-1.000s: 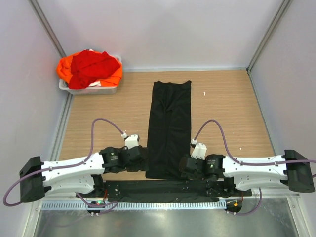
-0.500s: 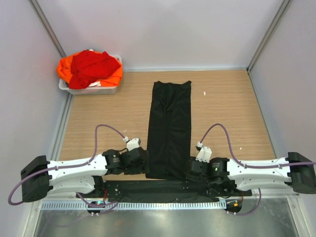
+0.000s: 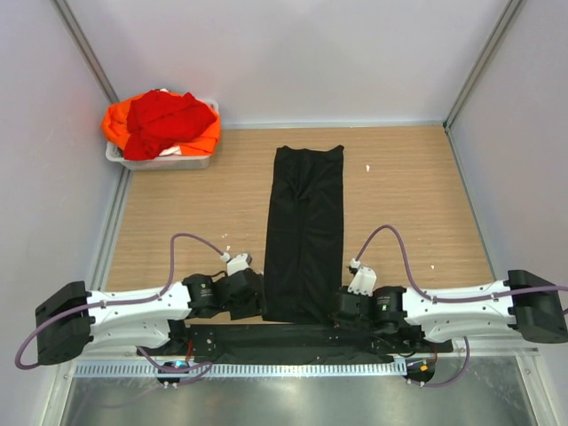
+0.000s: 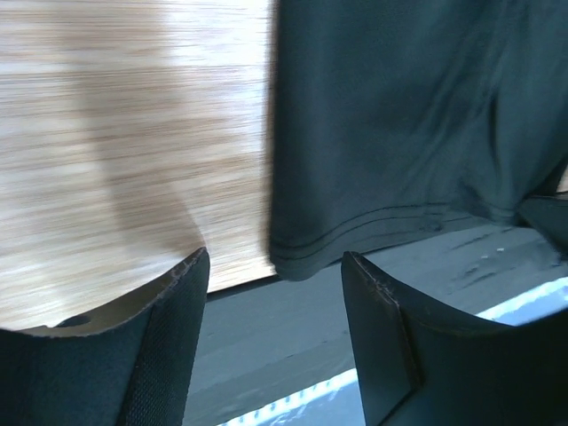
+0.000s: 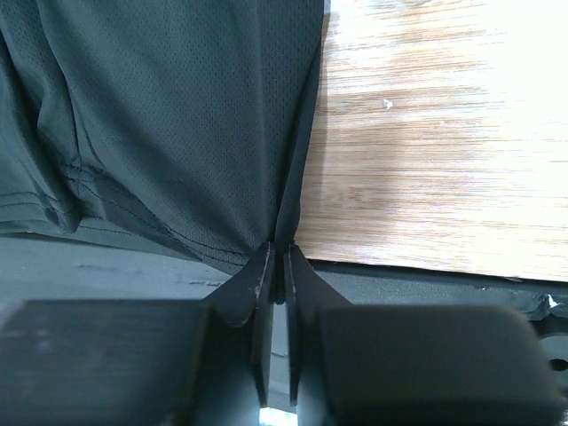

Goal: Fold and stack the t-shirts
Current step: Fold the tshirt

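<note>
My right gripper brings the pinched hem corner up and outward next and releases it onto the black t-shirt's far half (image 3: pixel 334 204), as that t-shirt still lies full-length.
The black t-shirt (image 3: pixel 304 232) lies folded into a long narrow strip down the middle of the table. My right gripper (image 3: pixel 340 306) is shut on its near right corner; in the right wrist view the hem (image 5: pixel 282 232) is pinched between the jaws. My left gripper (image 3: pixel 257 304) is open and empty just off the near left corner (image 4: pixel 306 253), which lies flat at the table's front edge. The red t-shirt (image 3: pixel 162 119) and the orange t-shirt (image 3: pixel 118 126) are heaped in the white tub (image 3: pixel 169 161) at the far left.
The wooden table (image 3: pixel 177 213) ends at a dark strip (image 3: pixel 284 337) by the arm bases. Grey walls close in left, right and behind. Small white specks lie on the wood right of the black shirt.
Both grippers moved toward the near edge, down to the shirt's near corners. The black shirt has not visibly shifted.
</note>
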